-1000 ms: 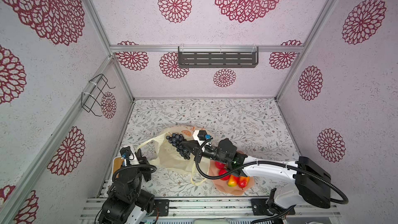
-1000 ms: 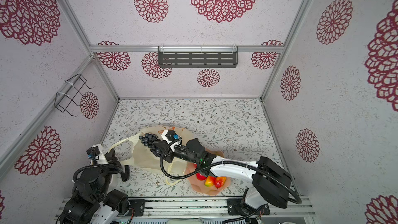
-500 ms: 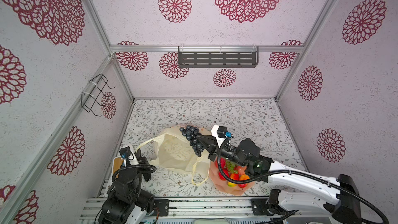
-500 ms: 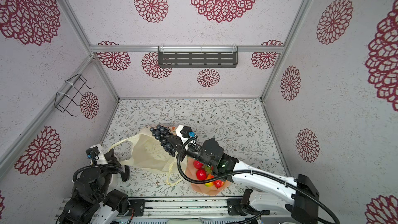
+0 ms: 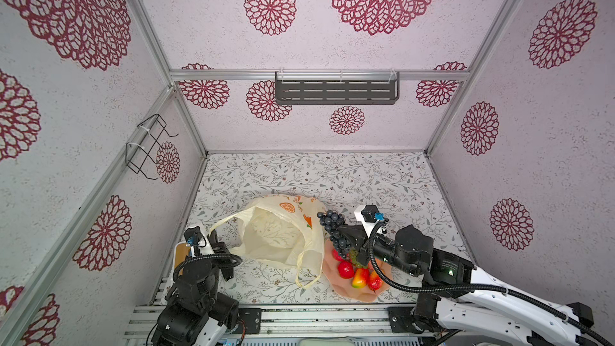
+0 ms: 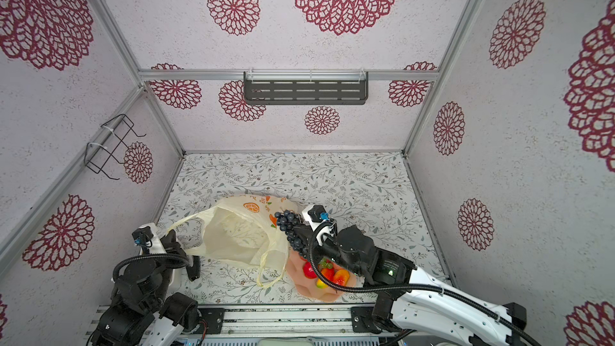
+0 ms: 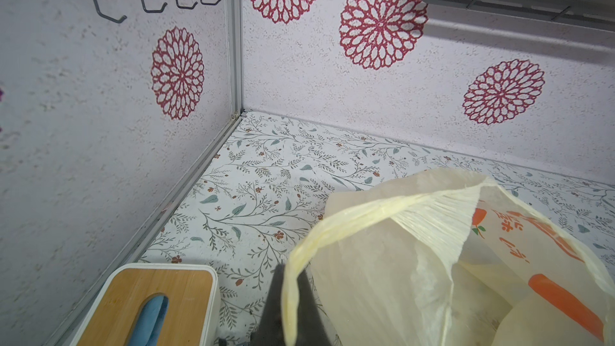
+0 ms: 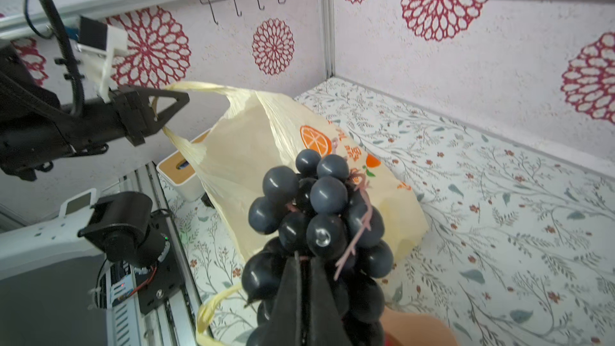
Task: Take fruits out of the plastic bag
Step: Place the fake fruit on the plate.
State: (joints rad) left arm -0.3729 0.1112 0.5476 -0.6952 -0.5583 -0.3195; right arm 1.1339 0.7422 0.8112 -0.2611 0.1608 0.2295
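Observation:
The dark grape bunch (image 5: pixel 334 231) hangs partly past the pink bowl's far edge, so next I will move my right gripper back and down over the near part of the bowl to let go of the bunch.
The cream-yellow plastic bag (image 5: pixel 276 231) (image 6: pixel 239 228) lies open on the floral table, and no fruit shows inside it. My left gripper (image 7: pixel 293 271) is shut on one of its loop handles and holds it up and stretched. My right gripper (image 8: pixel 304 261) is shut on the dark grape bunch (image 8: pixel 316 214) (image 5: pixel 334 231). The bunch hangs just right of the bag, over the far-left edge of the pink bowl (image 5: pixel 366 296). In the bowl lie a red apple (image 5: pixel 346 269), a red-yellow mango (image 5: pixel 359 279) and green grapes (image 5: pixel 356 256).
A white box with a wooden lid (image 7: pixel 149 304) stands by the left wall next to my left arm. A wire rack (image 5: pixel 146 148) hangs on the left wall and a grey shelf (image 5: pixel 336 88) on the back wall. The bag's second handle (image 5: pixel 307 271) trails toward the front edge.
My right gripper has carried the dark grape bunch out from over the bag, to the right and toward the bowl. The left gripper has kept its hold on the handle.

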